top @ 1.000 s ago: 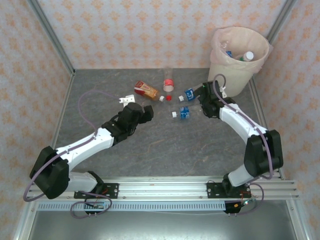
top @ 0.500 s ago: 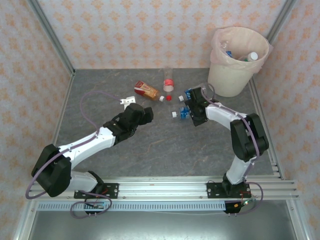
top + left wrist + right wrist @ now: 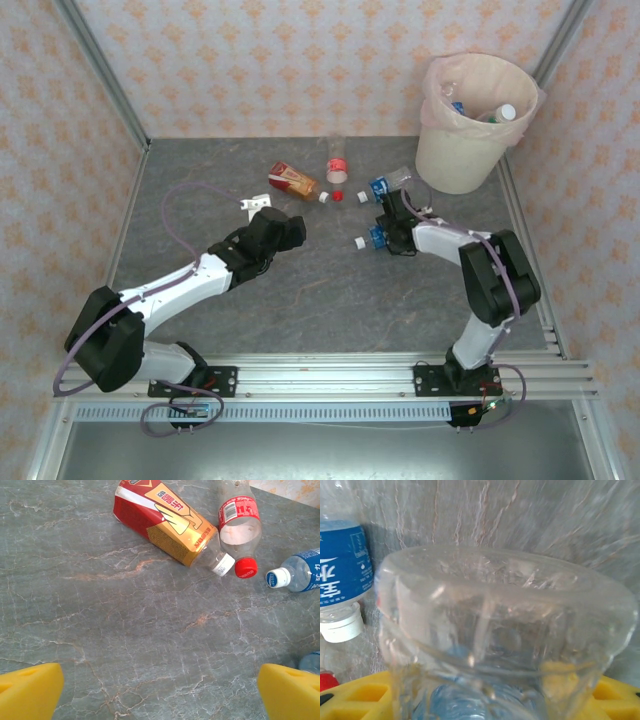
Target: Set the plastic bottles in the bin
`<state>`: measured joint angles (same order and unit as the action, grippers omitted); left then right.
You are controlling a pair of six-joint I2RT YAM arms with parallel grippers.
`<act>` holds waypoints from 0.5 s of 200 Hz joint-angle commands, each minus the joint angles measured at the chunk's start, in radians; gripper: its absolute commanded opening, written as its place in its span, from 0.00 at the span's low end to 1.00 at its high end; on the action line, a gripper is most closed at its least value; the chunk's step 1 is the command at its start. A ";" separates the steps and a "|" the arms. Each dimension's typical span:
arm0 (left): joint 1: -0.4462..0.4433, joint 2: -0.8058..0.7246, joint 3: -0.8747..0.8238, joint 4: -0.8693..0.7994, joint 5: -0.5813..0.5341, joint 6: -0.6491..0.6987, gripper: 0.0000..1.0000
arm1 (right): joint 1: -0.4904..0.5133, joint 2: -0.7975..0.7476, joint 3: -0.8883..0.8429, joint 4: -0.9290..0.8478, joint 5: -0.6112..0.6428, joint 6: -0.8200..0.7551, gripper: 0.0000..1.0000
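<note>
The bin's rim stands higher than the table here, so my right gripper lifts up next and moves outward over the bin's opening (image 3: 482, 92).
A clear bottle with a blue label (image 3: 373, 239) (image 3: 505, 630) lies base-first between the yellow fingers (image 3: 355, 700) of my right gripper (image 3: 388, 233) (image 3: 490, 700), which is shut on it. A second blue-label bottle (image 3: 386, 184) (image 3: 342, 570) (image 3: 300, 572) lies just beyond. A brown bottle with a red-and-gold label (image 3: 293, 180) (image 3: 165, 522) and a clear red-label bottle (image 3: 337, 160) (image 3: 239, 522) lie ahead of my left gripper (image 3: 290, 228) (image 3: 160, 695), which stands open over bare table. The bin (image 3: 455, 160) stands at the back right.
Several bottles (image 3: 497, 112) lie inside the bin's pink liner. A metal frame post (image 3: 105, 80) and patterned walls close in the back and sides. The grey marbled table (image 3: 300, 300) is bare between the two arms.
My right gripper swung left from beside the bin, came down over the blue-label bottle and closed its jaws on it, shifting it slightly toward me. The left arm has barely moved.
</note>
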<state>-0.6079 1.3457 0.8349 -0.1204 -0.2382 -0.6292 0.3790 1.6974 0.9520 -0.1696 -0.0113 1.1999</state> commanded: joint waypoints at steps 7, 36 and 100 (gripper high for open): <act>0.005 0.002 0.027 -0.018 -0.046 -0.019 1.00 | 0.002 -0.168 -0.028 0.037 0.163 -0.192 0.44; 0.005 0.014 0.038 -0.016 -0.045 -0.026 1.00 | 0.002 -0.324 -0.004 0.064 0.294 -0.455 0.39; 0.005 0.030 0.049 -0.019 -0.034 -0.030 1.00 | -0.162 -0.333 0.351 0.101 0.367 -0.857 0.35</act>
<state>-0.6079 1.3685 0.8520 -0.1223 -0.2443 -0.6399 0.3004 1.3300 1.1599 -0.0963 0.3126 0.5198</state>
